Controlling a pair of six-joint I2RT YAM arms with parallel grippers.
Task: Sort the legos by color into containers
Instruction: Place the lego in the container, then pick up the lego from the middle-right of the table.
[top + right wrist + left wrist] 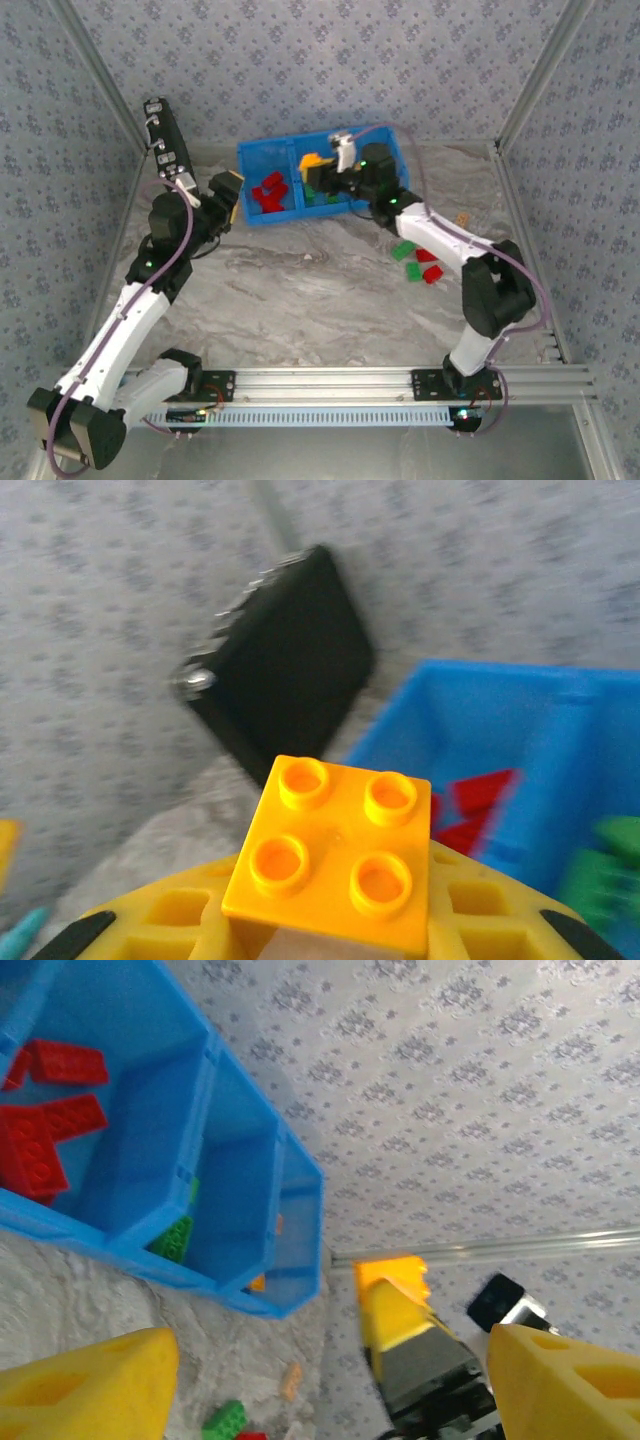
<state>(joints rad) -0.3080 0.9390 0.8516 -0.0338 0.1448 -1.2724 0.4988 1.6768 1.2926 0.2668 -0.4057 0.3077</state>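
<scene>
Next, my right gripper moves past the green legos and down to free the orange-yellow lego. The end container with orange legos lies below it, beyond them.
The blue tray [262,152] holds red legos [270,192] in its left container and green ones [318,196] in the middle one. My right gripper [320,170] hangs over the tray, shut on an orange-yellow lego [335,850] that sits studs-up between its yellow fingers [170,920]. My left gripper [235,197] hovers just left of the tray with its jaws wide apart and nothing between them. In the left wrist view I see the tray [215,1060], red legos [50,1110], a green one [175,1238] and the held orange-yellow lego [392,1270].
Loose green [403,250] and red [428,255] legos lie on the marble table right of the tray, under the right forearm. A small tan piece [463,217] lies further right. Metal frame rails [520,200] border the table.
</scene>
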